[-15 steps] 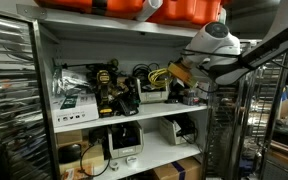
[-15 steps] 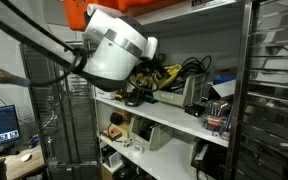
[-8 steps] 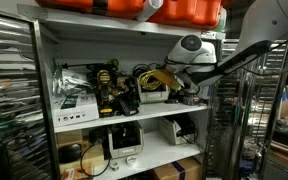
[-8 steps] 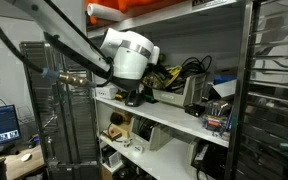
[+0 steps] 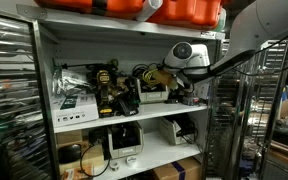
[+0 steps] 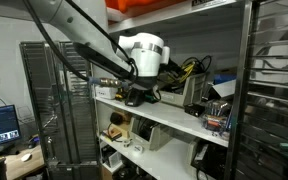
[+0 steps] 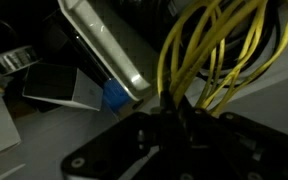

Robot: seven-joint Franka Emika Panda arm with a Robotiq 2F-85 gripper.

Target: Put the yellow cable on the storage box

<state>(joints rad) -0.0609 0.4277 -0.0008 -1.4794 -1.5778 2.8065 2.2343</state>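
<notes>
The gripper should next go down and move farther over that box (image 5: 153,91) (image 7: 123,42), and then it should let go of the lower parts of the yellow cable.
The yellow cable (image 7: 164,60) rises in several thin loops from between my dark fingers in the wrist view. My gripper (image 7: 174,118) is shut on the cable's lower strands. In both exterior views the gripper (image 5: 160,80) (image 6: 181,71) reaches into the middle shelf, with yellow strands (image 5: 154,74) showing at its tip. A pale flat box edge (image 7: 106,45) lies just beyond the cable in the wrist view. Orange storage boxes (image 5: 179,10) stand on the top shelf.
The middle shelf (image 5: 124,118) is crowded with black and yellow power tools (image 5: 109,88), black cables and a white box (image 5: 74,102). A grey case (image 6: 194,92) stands further along it. Wire racks (image 5: 9,100) flank the shelf unit. Lower shelves hold grey bins (image 5: 122,140).
The arm has swung further into the middle shelf, its white wrist moving toward the tools, with the yellow cable still in the gripper.
</notes>
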